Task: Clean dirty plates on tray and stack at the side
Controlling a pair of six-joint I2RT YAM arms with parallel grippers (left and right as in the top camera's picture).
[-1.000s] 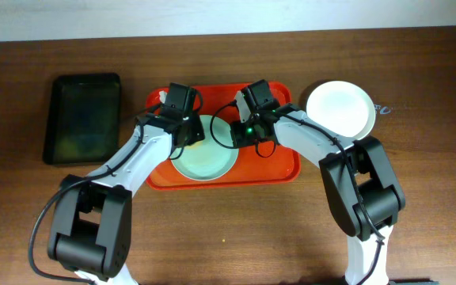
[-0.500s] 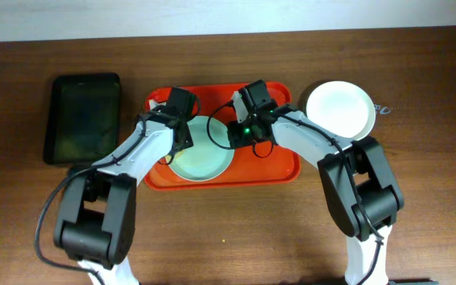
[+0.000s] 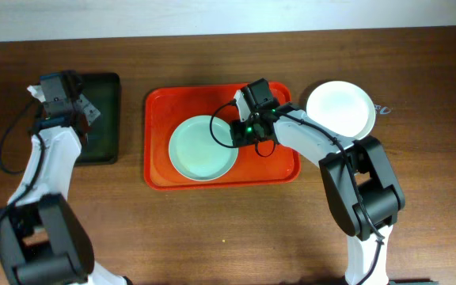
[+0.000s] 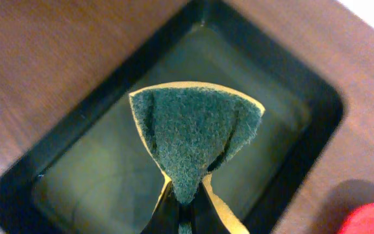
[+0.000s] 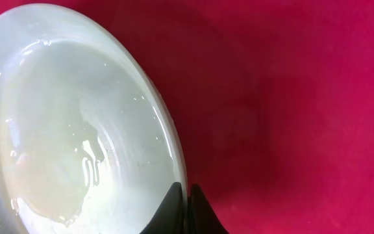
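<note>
My right gripper lifts next, crosses over right in the overhead view to the white plate beside the tray, lowers and releases, since that plate starts the stack.
A pale mint-blue plate lies on the red-orange tray. My right gripper is shut on the plate's right rim, one finger inside and one outside. The plate's surface looks wet and shiny in the right wrist view. A white plate lies on the table to the right of the tray. My left gripper is shut on a folded green and yellow sponge and holds it over the black tray. A third plate is not seen separately.
The black tray stands at the left of the brown table. The right arm reaches over the red tray's upper right part. A small metal thing lies right of the white plate.
My left gripper has left the mint plate and swung far left with the sponge, to over the black tray. The right gripper still grips the plate's rim.
</note>
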